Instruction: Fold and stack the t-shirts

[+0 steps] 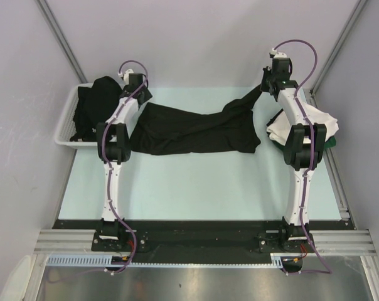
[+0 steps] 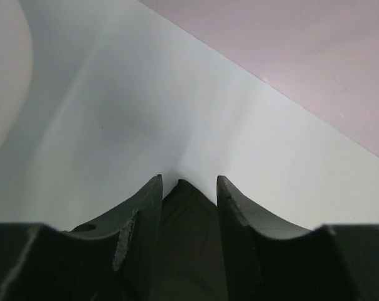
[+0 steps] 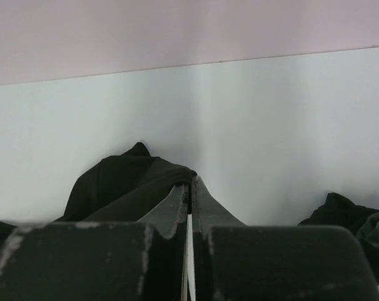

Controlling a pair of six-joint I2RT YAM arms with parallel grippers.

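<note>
The black t-shirt's far corner by the basket (image 2: 187,199) shows between my open fingers, so I will lower my left gripper slightly back onto it and close.
A black t-shirt (image 1: 196,128) lies stretched across the middle of the table. My right gripper (image 1: 269,84) (image 3: 191,180) is shut on its right corner (image 3: 123,182) and holds that end raised off the table at the back right. At the shirt's back left corner is my left gripper (image 1: 141,94) (image 2: 189,179), its jaws partly apart with a fold of the black cloth (image 2: 188,226) lying between them. More black t-shirts (image 1: 98,100) are heaped in the basket. A white t-shirt (image 1: 324,122) and a dark green one (image 1: 330,143) lie under the right arm.
The white slotted basket (image 1: 67,122) stands at the table's left edge beside the left arm. Grey walls close in the back and both sides. The white and green pile at the right edge shows in the right wrist view as dark and green cloth (image 3: 365,222).
</note>
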